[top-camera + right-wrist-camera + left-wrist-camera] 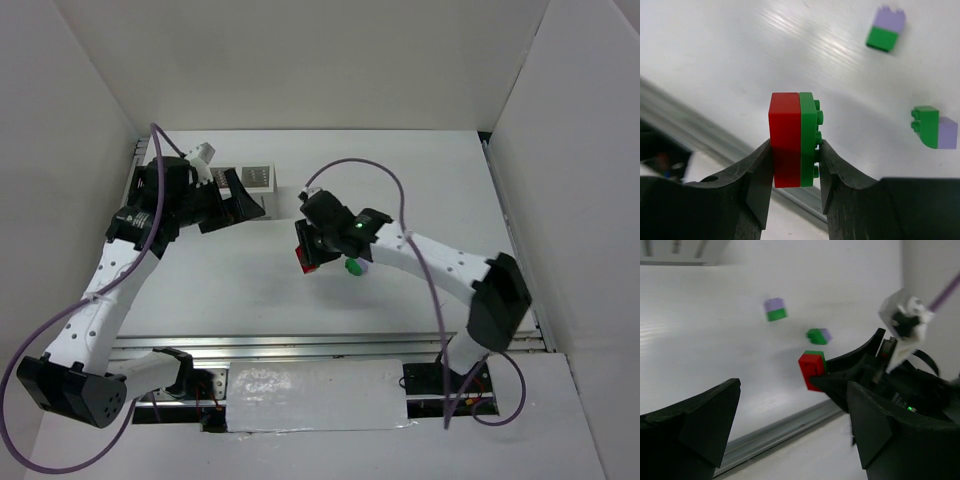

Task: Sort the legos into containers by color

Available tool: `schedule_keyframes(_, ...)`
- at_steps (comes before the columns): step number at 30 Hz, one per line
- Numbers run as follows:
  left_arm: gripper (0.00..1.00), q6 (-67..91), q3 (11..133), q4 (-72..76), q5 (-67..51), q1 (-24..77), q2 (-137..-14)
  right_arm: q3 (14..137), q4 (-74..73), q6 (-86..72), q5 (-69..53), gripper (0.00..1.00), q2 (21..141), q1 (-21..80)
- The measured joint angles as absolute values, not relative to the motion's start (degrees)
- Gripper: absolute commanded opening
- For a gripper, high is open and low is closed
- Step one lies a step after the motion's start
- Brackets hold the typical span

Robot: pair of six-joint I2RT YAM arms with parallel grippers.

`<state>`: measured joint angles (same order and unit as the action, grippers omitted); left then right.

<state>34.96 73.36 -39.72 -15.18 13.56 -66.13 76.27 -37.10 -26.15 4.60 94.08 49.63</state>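
Note:
The loose end of the red brick (pixel 306 262) (pixel 811 369) sticks out of my right gripper's fingers, so I will next move my left gripper to the right in the top view, onto that end.
My right gripper (pixel 796 165) is shut on a red brick stacked with a green brick (pixel 792 140) and holds the pair above the table. In the top view this gripper (pixel 308 258) is at the table's middle with the red-green pair (pixel 303 262) in it. A lavender-and-green pair (pixel 885 30) and a green-and-lavender pair (pixel 934 129) lie on the table beyond it; one shows green in the top view (pixel 353 267). My left gripper (pixel 250 200) is open and empty at the back left, beside a white container (pixel 258 177). A black container is partly visible behind my left arm.
The left wrist view shows its open gripper (pixel 790 400) facing the held red-green pair (pixel 812 370) and the two loose pairs (pixel 775 309) (pixel 818 336). A metal rail (pixel 330 345) runs along the table's near edge. White walls enclose three sides.

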Motion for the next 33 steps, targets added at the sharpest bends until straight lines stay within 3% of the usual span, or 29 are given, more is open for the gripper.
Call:
schedule_keyframes(7, 0.99, 47.0, 67.0, -28.2, -30.7, 14.3, -66.3, 77.2, -33.0, -27.2, 2.3, 0.00, 79.1, 50.0)
schedule_keyframes(15, 0.97, 56.3, 64.0, -17.9, -39.0, 15.9, -67.0, 78.4, -34.5, -27.1, 2.5, 0.00, 79.3, 50.7)
schedule_keyframes(27, 0.88, 59.1, 61.3, -15.2, -39.9, 18.7, -68.5, 81.8, -34.7, -27.0, 2.9, 0.00, 80.2, 51.6)
schedule_keyframes(33, 0.65, 58.9, 61.4, -14.5, -39.7, 19.2, -69.3, 82.8, -34.7, -27.0, 2.3, 0.00, 80.5, 51.8)
